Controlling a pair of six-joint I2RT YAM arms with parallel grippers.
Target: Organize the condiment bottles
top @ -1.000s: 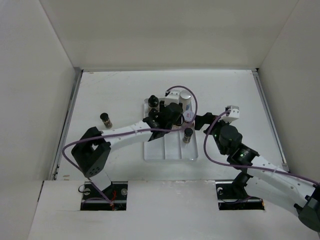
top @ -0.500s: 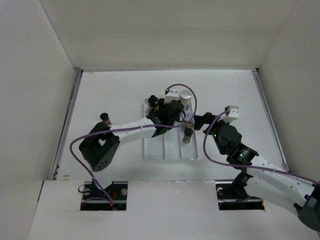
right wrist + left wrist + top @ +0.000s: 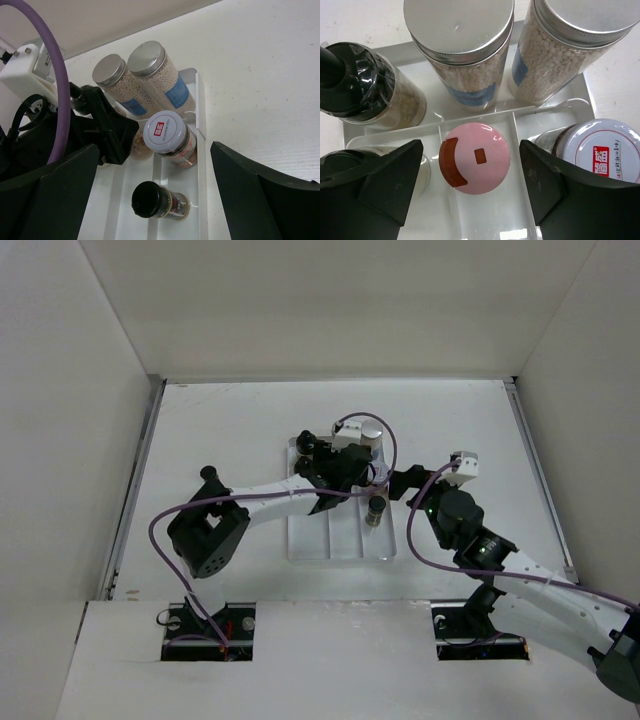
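Note:
The black-capped bottle stands alone outside the tray [image 3: 330, 540], left of my gripper in the top view. Next, my left gripper rises, crosses there and lowers around the bottle's cap.
A white four-compartment tray [image 3: 330, 540] holds several condiment bottles. In the left wrist view a pink-capped bottle [image 3: 481, 167] stands in the middle compartment between the fingers of my left gripper [image 3: 471, 152], which is open and clear of the cap on both sides. Beyond it stand two silver-capped bottles [image 3: 457, 30] [image 3: 585, 15] and a black pointed-cap bottle [image 3: 350, 85]; a white-capped bottle [image 3: 607, 155] is on the right. My right gripper [image 3: 155, 165] is open and empty, above the white-capped bottle [image 3: 165, 132] and a dark-capped bottle [image 3: 150, 199]. One black-capped bottle [image 3: 210, 474] stands on the table, left of the tray.
White walls close in the table on the left, far and right sides. The left arm [image 3: 260, 502] stretches across from the loose bottle to the tray. The right gripper [image 3: 398, 483] sits at the tray's right edge [image 3: 200, 100], close to the left gripper [image 3: 345, 462].
The left arm's elbow has swung right and now partly covers the loose bottle; its gripper has shifted slightly toward the tray's far end. The right arm has not moved.

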